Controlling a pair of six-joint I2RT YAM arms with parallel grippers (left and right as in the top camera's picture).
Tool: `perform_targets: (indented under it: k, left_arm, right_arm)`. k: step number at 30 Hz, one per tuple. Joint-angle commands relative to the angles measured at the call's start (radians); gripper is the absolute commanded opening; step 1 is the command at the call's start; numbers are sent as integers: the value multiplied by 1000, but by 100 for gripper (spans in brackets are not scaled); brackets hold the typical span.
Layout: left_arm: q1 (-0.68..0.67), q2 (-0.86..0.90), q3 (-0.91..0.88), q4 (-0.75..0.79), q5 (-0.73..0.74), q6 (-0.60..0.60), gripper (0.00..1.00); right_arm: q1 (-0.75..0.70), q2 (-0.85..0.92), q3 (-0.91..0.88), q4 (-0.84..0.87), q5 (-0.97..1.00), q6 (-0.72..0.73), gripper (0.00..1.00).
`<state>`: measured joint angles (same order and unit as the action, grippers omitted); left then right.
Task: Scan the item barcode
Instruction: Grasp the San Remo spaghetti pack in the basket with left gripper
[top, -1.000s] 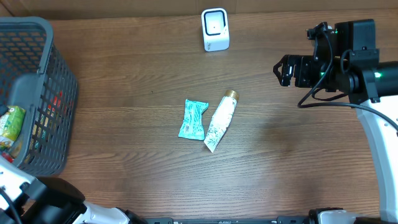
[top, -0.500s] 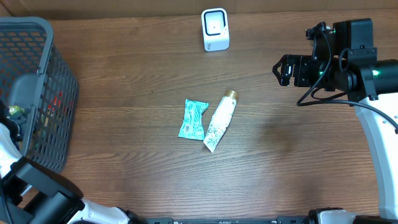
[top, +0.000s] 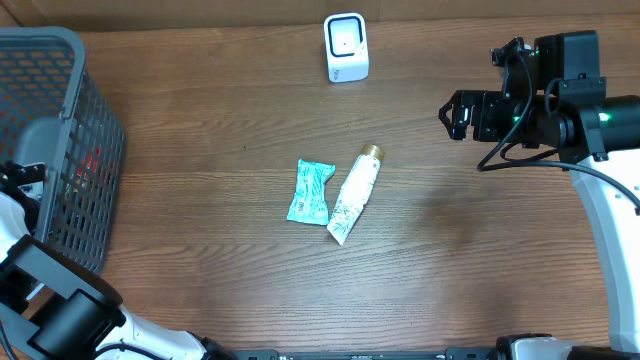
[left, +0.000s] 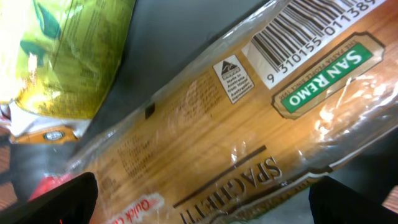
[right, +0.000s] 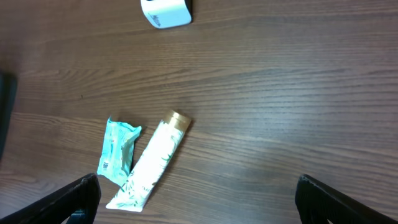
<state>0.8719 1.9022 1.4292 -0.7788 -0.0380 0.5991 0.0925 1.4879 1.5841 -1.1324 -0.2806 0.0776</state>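
The spaghetti pack slants beneath my left gripper, which should next turn in line with it, lower and close across both long edges.
In the left wrist view a clear spaghetti pack (left: 236, 124) fills the picture, its barcode (left: 305, 34) at the top right. My left gripper (left: 205, 196) hangs open just above the pack, one dark fingertip (left: 62, 199) on each side, with nothing held. From overhead the left gripper (top: 22, 174) sits inside the grey basket (top: 60, 45). The white scanner (top: 346, 47) stands at the table's far edge. My right gripper (top: 455, 113) is open and empty in the air at the right, well apart from everything.
A teal packet (top: 310, 191) and a white tube with a gold cap (top: 355, 194) lie side by side mid-table, also seen in the right wrist view as the packet (right: 118, 152) and tube (right: 152, 165). A yellow-green bag (left: 68, 56) lies beside the spaghetti.
My left arm has swung up from the bottom left corner into the basket, and now covers the green bag that showed there. The right arm has not moved.
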Motion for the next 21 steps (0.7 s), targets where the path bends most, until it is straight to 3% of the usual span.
perform_targets:
  k: [1, 10, 12, 13, 14, 15, 21]
  left_arm:
    - [-15, 50, -3, 18, 8, 86, 100]
    - [-96, 164, -3, 72, -34, 53, 97]
    - [-109, 163, 4, 82, -24, 49, 70]
    - [-112, 163, 12, 79, -24, 42, 52]
    - [-114, 163, 21, 73, -25, 30, 24]
    - [-114, 162, 34, 64, -25, 13, 4]
    - [-113, 162, 183, -69, -25, -109, 4]
  right_arm:
    - [2, -3, 19, 16, 10, -3, 100]
    - [2, -3, 19, 24, 10, 1, 100]
    - [2, -3, 19, 24, 10, 1, 100]
    - [2, -3, 19, 25, 10, 1, 100]
    - [2, -3, 19, 26, 10, 1, 100]
    - [2, -3, 19, 27, 10, 1, 100]
    - [2, -3, 19, 27, 10, 1, 100]
